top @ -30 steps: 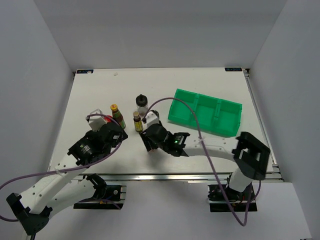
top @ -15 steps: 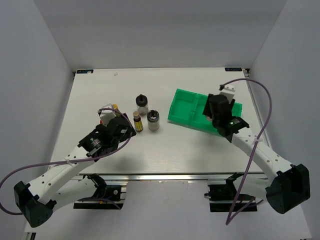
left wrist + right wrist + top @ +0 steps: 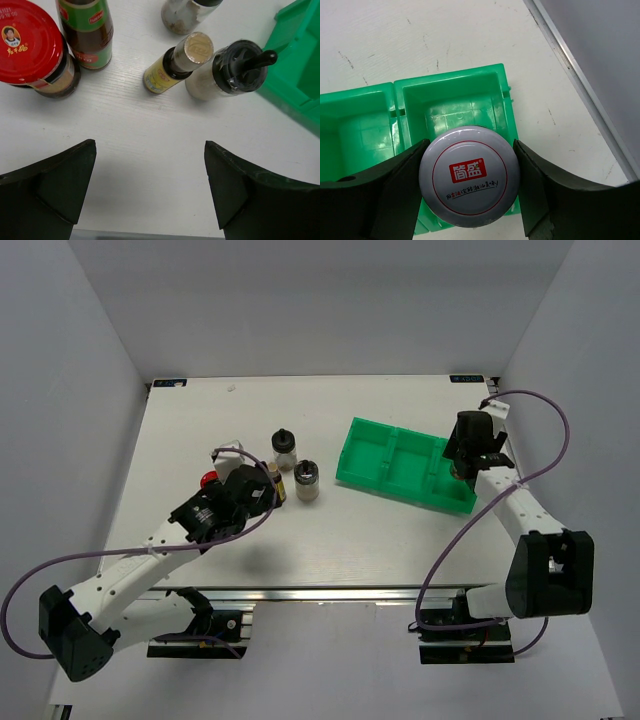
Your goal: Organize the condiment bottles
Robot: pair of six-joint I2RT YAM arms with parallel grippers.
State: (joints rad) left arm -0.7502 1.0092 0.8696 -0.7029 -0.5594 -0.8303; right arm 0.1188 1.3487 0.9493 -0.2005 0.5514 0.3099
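Note:
The empty bottom of the green bin's end section (image 3: pixel 462 114) lies below my right gripper. I will lower the gripper toward the far half of that section, by the bin's far side, and release the jar.
My right gripper (image 3: pixel 470 145) is shut on a jar with a grey-white lid bearing a red label (image 3: pixel 470 175), held over the right-end compartment of the green bin (image 3: pixel 450 82). In the top view this gripper (image 3: pixel 470 456) hides the jar. My left gripper (image 3: pixel 149 150) is open and empty above bare table, just short of the bottle group. The group holds a red-capped jar (image 3: pixel 30 47), a dark green-labelled bottle (image 3: pixel 87 32), a small yellow-labelled bottle (image 3: pixel 177 65) and two clear black-capped bottles (image 3: pixel 235 70) (image 3: pixel 187 12). In the top view the left gripper (image 3: pixel 258 496) is beside the small bottle (image 3: pixel 274 483).
The green divided bin (image 3: pixel 385 483) lies at the right of the table, its three compartments showing nothing inside. The table's right rail (image 3: pixel 580 75) runs close beside the bin. White walls enclose the table on three sides.
My right arm has swung from beside the bottles at mid-table out to the bin's right end, carrying the jar. My left gripper has moved right, closer to the bottles.

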